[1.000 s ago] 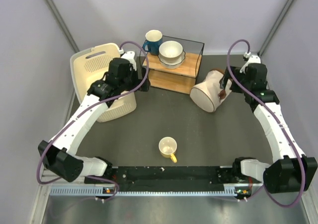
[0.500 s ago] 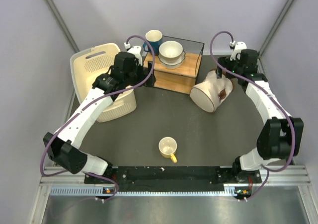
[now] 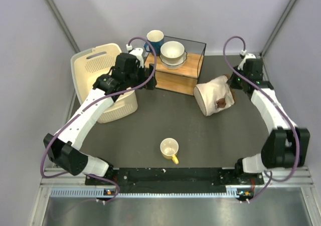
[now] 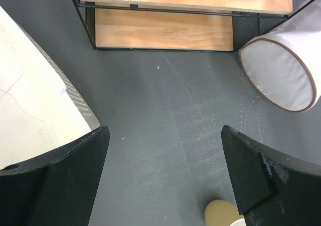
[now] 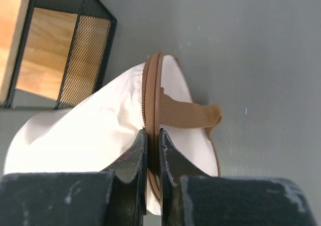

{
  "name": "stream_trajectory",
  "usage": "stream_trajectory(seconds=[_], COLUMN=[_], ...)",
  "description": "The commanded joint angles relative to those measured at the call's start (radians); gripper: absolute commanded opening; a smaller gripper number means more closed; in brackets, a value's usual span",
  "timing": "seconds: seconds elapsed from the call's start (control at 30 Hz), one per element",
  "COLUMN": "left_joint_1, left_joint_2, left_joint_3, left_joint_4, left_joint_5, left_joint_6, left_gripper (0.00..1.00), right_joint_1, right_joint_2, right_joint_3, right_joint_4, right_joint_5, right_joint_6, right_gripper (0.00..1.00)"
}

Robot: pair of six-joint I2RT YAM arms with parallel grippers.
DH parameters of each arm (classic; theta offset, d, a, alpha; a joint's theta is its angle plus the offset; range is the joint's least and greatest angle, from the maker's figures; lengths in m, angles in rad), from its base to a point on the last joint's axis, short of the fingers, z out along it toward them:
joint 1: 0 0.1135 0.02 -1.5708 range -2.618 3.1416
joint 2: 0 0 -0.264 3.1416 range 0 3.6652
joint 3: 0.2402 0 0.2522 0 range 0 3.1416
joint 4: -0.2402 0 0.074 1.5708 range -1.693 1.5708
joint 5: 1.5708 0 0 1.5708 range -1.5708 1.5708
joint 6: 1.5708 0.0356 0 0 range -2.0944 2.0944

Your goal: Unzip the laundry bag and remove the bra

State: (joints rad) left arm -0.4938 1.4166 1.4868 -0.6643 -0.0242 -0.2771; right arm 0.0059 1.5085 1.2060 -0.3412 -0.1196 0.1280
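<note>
Next, my right gripper rises toward the bag's round end (image 3: 200, 100), tips the bag upright and lets go of the brown zip trim, since the bag lies on its side.
The cream laundry bag (image 3: 213, 94) lies on its side right of the shelf, its round end facing the front left. My right gripper (image 3: 233, 83) is at the bag's far right end. In the right wrist view the right gripper (image 5: 153, 134) is shut on the brown zip trim (image 5: 152, 93), beside the brown strap (image 5: 190, 115). Above the mat near the basket, my left gripper (image 4: 164, 136) hangs open with nothing in it. The bag (image 4: 278, 70) is far to its upper right. The bra is hidden.
A black wire shelf with wooden boards (image 3: 176, 68) stands at the back, holding a white bowl (image 3: 172, 52), with a blue mug (image 3: 154, 39) behind. A cream perforated basket (image 3: 100, 80) lies at the left under the left arm. A yellow mug (image 3: 169, 149) sits near the front.
The right gripper went from open to shut on the bag's zip trim. The bag has turned and shifted slightly. The left arm swung a little earlier and is still since.
</note>
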Motion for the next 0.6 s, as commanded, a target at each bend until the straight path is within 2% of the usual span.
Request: stream_trajectory(seconds=[0.0, 0.1, 0.17, 0.2, 0.27, 0.37, 0.4, 0.47, 0.5, 0.57], left_joint_1=[-0.005, -0.005, -0.005, -0.005, -0.005, -0.005, -0.005, -0.005, -0.005, -0.005], left_joint_2=[-0.016, -0.016, 0.002, 0.005, 0.008, 0.007, 0.008, 0.018, 0.025, 0.048], left_joint_3=[0.023, 0.027, 0.033, 0.030, 0.017, -0.008, -0.014, -0.019, -0.025, -0.022], left_joint_4=[0.012, -0.013, -0.037, -0.047, -0.038, -0.015, -0.014, -0.009, -0.012, -0.056], left_joint_5=[0.000, 0.013, 0.012, 0.010, 0.017, 0.020, 0.012, -0.022, -0.052, -0.097], left_joint_6=[0.009, 0.016, 0.026, 0.024, 0.013, 0.001, 0.000, -0.007, 0.001, 0.004], left_gripper=[0.99, 0.99, 0.99, 0.99, 0.99, 0.99, 0.99, 0.99, 0.99, 0.99], right_joint_1=[-0.003, 0.021, 0.083, 0.170, 0.244, 0.354, 0.396, 0.532, 0.581, 0.691], right_joint_2=[-0.301, -0.447, -0.508, -0.516, -0.519, -0.476, -0.435, -0.377, -0.331, -0.184], right_joint_3=[-0.109, -0.138, -0.093, -0.070, -0.002, 0.076, 0.082, 0.079, 0.081, 0.093], right_joint_4=[-0.057, -0.152, -0.276, -0.313, -0.396, -0.470, -0.475, -0.470, -0.470, -0.470], right_joint_5=[0.176, 0.279, 0.387, 0.555, 0.682, 0.817, 0.919, 1.045, 1.186, 1.312], right_joint_6=[0.244, 0.303, 0.259, 0.231, 0.153, 0.114, 0.110, 0.081, 0.072, 0.061], right_gripper=[0.00, 0.00, 0.00, 0.00, 0.00, 0.00, 0.00, 0.00, 0.00, 0.00])
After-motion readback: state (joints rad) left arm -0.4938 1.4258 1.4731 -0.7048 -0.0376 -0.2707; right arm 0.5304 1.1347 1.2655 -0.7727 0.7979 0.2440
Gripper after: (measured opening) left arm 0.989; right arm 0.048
